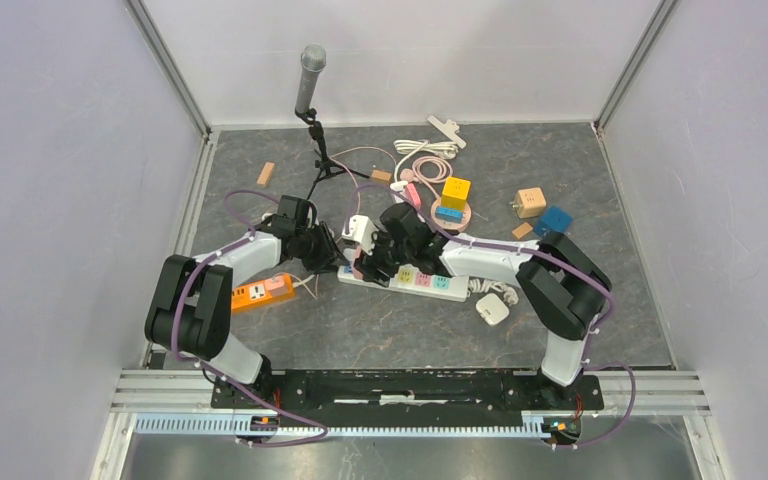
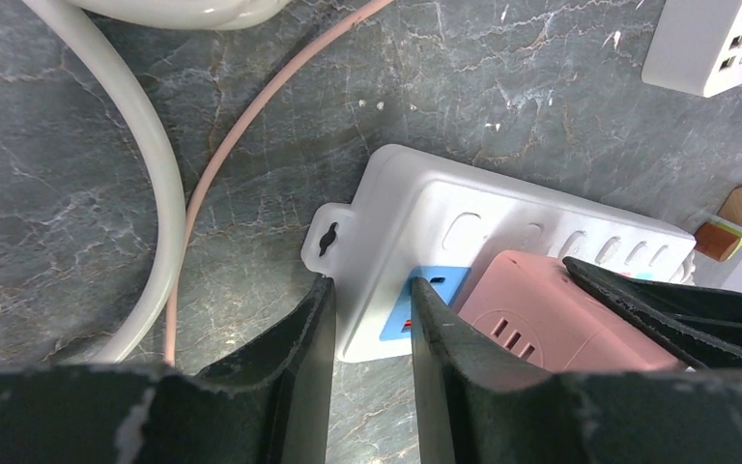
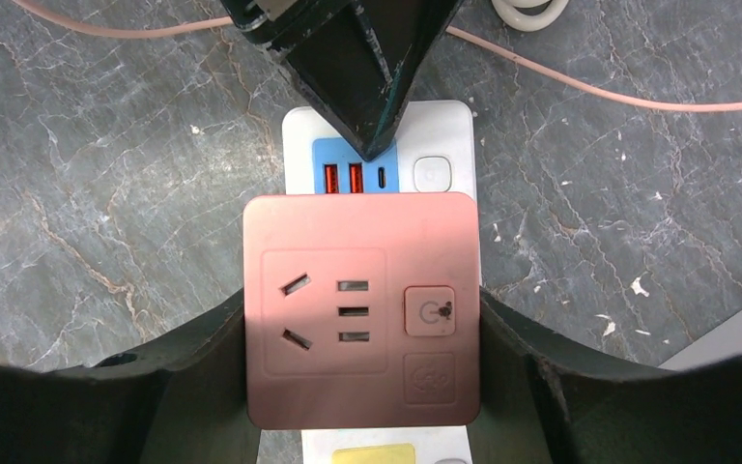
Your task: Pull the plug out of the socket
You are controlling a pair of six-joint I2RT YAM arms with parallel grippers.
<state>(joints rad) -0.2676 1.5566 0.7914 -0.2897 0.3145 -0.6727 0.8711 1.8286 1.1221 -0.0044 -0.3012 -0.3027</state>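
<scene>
The plug in my right gripper should next be pulled up and carried to the right in the top view, over to the bare tabletop by the blocks. Then I should lower it and release it.
A pink square plug (image 3: 357, 309) sits in the white power strip (image 3: 440, 130), just right of its blue USB panel. My right gripper (image 3: 359, 311) is shut on the plug, one finger on each side. My left gripper (image 2: 367, 290) straddles the strip's end (image 2: 444, 208): one finger is against the end wall, the other rests on the blue panel next to the plug (image 2: 541, 309). In the top view both grippers (image 1: 338, 258) (image 1: 372, 262) meet at the left end of the strip (image 1: 430, 283).
A pink cable (image 2: 251, 126) and a thick white cable (image 2: 155, 174) lie beside the strip's end. An orange power strip (image 1: 260, 291) lies to the left, a microphone stand (image 1: 309, 90) behind, a white adapter (image 1: 492, 308) to the right, and coloured blocks (image 1: 454, 192) at the back.
</scene>
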